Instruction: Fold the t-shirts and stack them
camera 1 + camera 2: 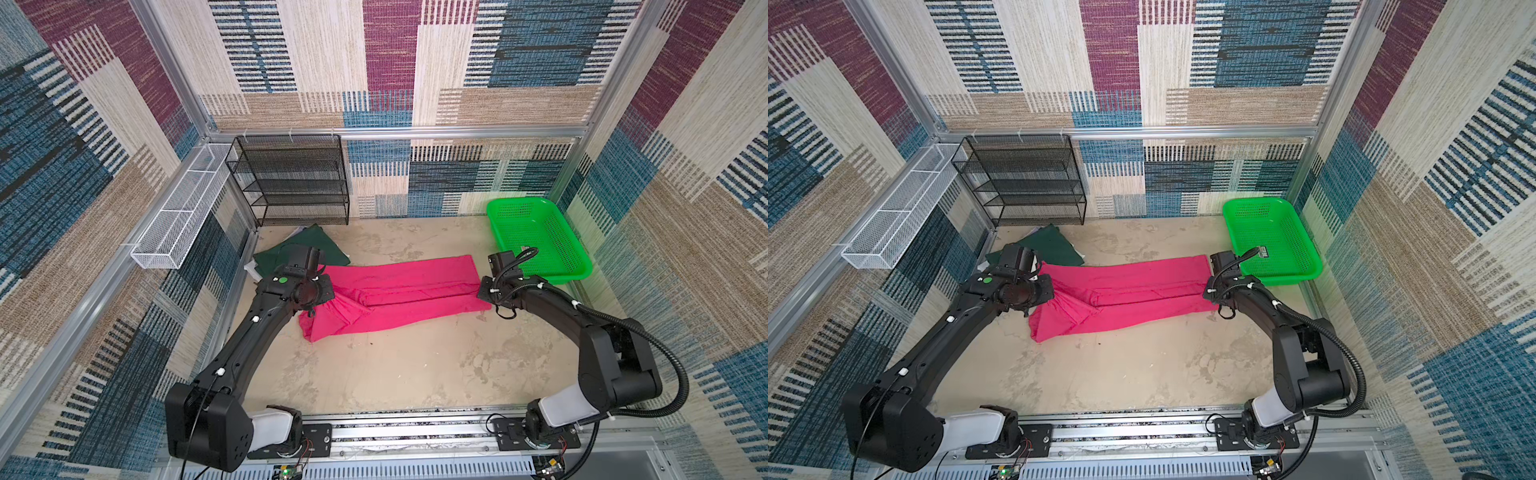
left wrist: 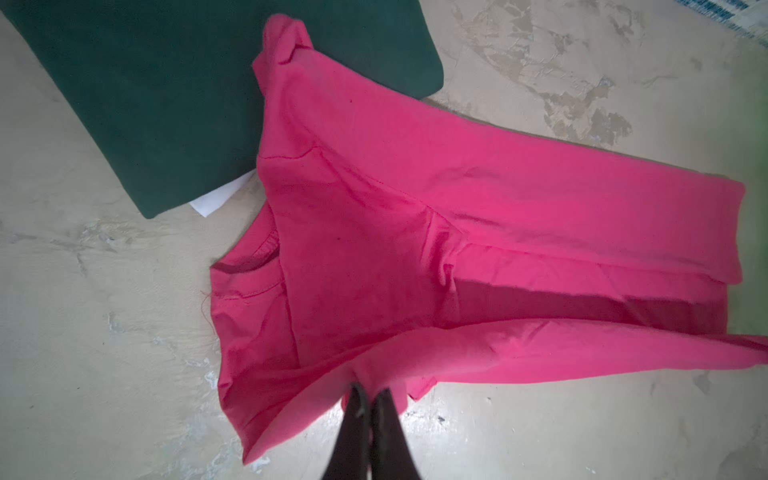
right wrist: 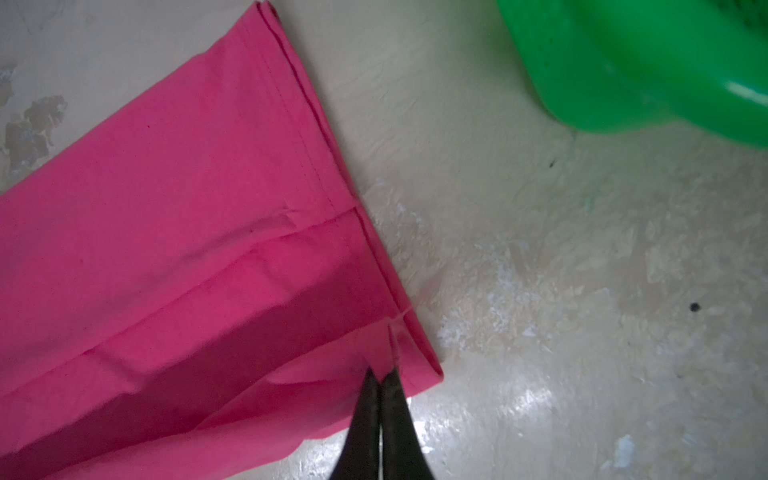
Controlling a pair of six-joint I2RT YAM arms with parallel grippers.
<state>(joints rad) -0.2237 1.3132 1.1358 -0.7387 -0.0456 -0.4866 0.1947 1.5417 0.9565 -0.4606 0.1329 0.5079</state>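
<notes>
The t-shirt's corner in my right gripper should next go outward and down onto the far flap's hem end (image 1: 469, 277) (image 3: 320, 198) and be released there, as the part beside that flap is uncovered.
The bright pink t-shirt (image 1: 399, 291) (image 1: 1125, 291) lies across the middle of the table as a long, partly folded strip. My left gripper (image 2: 371, 392) is shut on its near edge at the neck and sleeve end (image 2: 374, 249), and this edge is lifted. My right gripper (image 3: 380, 374) is shut on the near corner of the hem end (image 3: 208, 208), also raised off the table. A dark green t-shirt (image 1: 307, 249) (image 2: 166, 104) lies folded behind the left arm. A white t-shirt (image 2: 216, 199) peeks out from under it. The pink sleeve overlaps the green shirt's edge.
A bright green plastic basket (image 1: 557, 276) (image 3: 623, 83) stands at the back right, close behind the right wrist. A black mesh shelf (image 1: 291, 183) stands against the back wall, and a white wire tray (image 1: 183, 208) hangs on the left wall. Bare table (image 1: 395, 365) shows in front.
</notes>
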